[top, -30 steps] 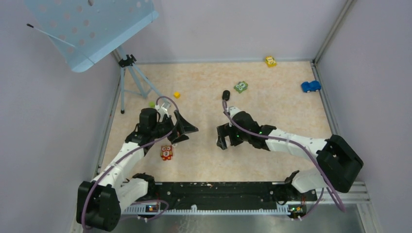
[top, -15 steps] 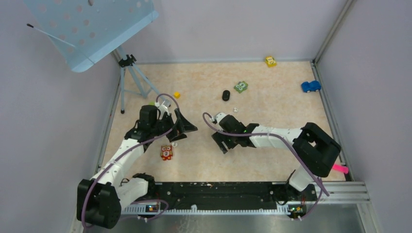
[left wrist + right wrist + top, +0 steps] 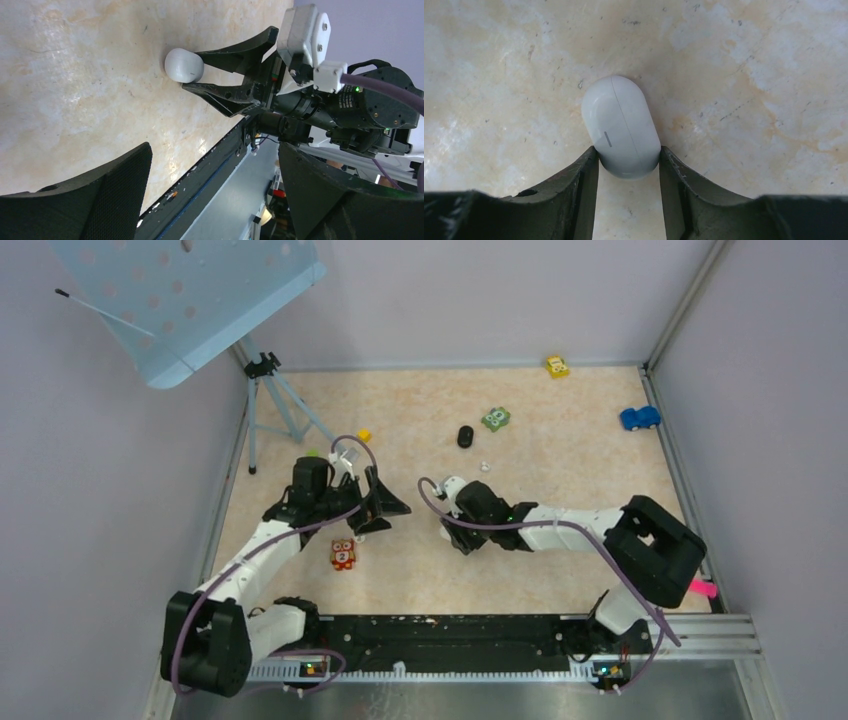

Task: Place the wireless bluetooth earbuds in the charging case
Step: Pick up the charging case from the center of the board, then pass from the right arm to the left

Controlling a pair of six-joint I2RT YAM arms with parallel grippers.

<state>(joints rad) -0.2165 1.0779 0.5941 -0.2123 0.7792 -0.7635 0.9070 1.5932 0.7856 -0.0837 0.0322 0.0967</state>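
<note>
My left gripper should go to the right in the top view onto the loose end of the charging case, as my right gripper pinches only one end of the charging case [image 3: 621, 125].
The white, closed charging case [image 3: 621, 125] lies on the beige table. My right gripper [image 3: 629, 154] is shut on its near end, both fingertips touching its sides. The left wrist view shows the same case [image 3: 184, 65] between those black fingers. From above, the right gripper [image 3: 452, 530] partly hides the case. A tiny white earbud [image 3: 484, 466] lies behind the right arm, and another small white bit [image 3: 358, 537] lies by my left gripper [image 3: 388, 508]. The left gripper [image 3: 215, 200] stands open and holds nothing.
A black oval thing [image 3: 465, 436] and a green toy [image 3: 495, 419] lie at the back middle. An orange owl figure [image 3: 343, 554] sits near the left arm. A yellow cube [image 3: 364, 435], a blue car [image 3: 639, 418], a yellow toy [image 3: 557, 366] and a tripod [image 3: 270, 400] stand farther off.
My right arm swung left and lowered, and its jaws narrowed from wide open onto the charging case. The left arm barely moved and stayed open.
</note>
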